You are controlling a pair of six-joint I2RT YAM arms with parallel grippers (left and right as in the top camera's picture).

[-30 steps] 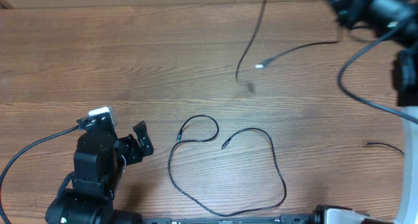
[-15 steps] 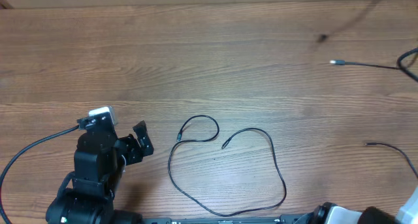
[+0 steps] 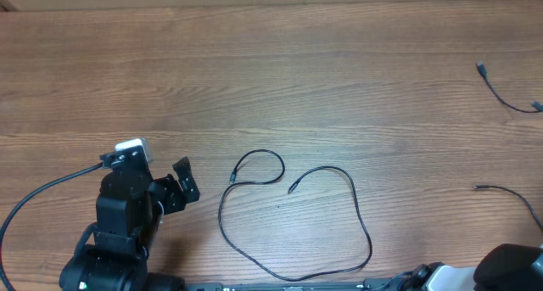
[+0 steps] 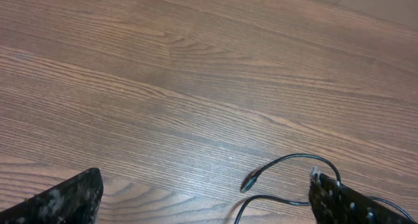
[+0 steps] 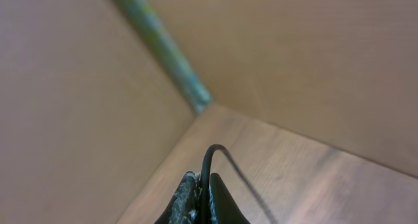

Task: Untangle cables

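The bare tabletop is below my right gripper, beyond the short cord. My right gripper will next go down toward it and release the cable clear of the loops.
One thin black cable [image 3: 259, 152] lies in loose loops on the wooden table's front middle, its two plug ends [image 3: 291, 189] near each other. My left gripper [image 3: 185, 182] rests just left of it, open and empty. In the left wrist view the left gripper [image 4: 206, 208] frames a plug [image 4: 248, 183] and a loop [image 4: 307, 159] of that cable near the right finger [image 4: 346, 204]. A second cable's plug [image 3: 480, 67] hangs at the far right edge. My right gripper [image 5: 204, 194] is shut on a thin black cable [image 5: 210, 160]; it is out of the overhead view.
Another short stretch of black cord [image 3: 496, 188] lies at the right edge. The left arm's thick wiring [image 3: 42, 193] trails off to the left. Part of the right arm [image 3: 513, 265] shows at the bottom right corner. Cardboard walls [image 5: 65, 87] border the table.
The right arm has swung out of the overhead view to the right, pulling its cable along; the plug end went from the top middle to the far right edge. The left arm has not moved.
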